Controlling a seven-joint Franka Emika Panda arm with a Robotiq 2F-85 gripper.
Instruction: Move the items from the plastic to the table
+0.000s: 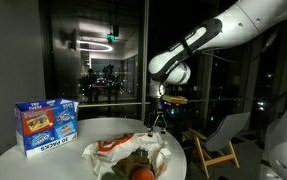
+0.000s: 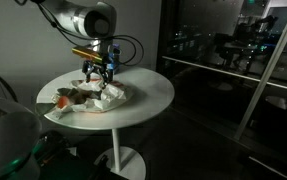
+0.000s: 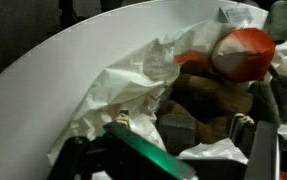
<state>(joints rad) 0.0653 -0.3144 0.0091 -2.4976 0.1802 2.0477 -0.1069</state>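
I need to move my gripper sideways past the brown lump [image 3: 208,95] next and lower it over the red-and-white rounded item [image 3: 245,54], because that item is below and off to the side of it.
A crumpled white plastic bag [image 1: 155,148] lies on the round white table [image 1: 43,162], and it shows in both exterior views [image 2: 105,97]. On it lie a brown lump [image 3: 208,95], a red-and-white rounded item [image 3: 241,52] and a small dark grey block [image 3: 171,122]. My gripper [image 1: 158,122] hangs low over the far end of the plastic [image 2: 96,75]. In the wrist view its fingers [image 3: 181,124] are spread wide, one on each side of the grey block, and hold nothing.
A blue and white snack box [image 1: 45,125] stands upright at the table's edge beside the plastic. A wooden chair [image 1: 219,140] stands to the right of the table. Bare tabletop [image 2: 148,90] lies beyond the plastic. Dark glass walls surround the scene.
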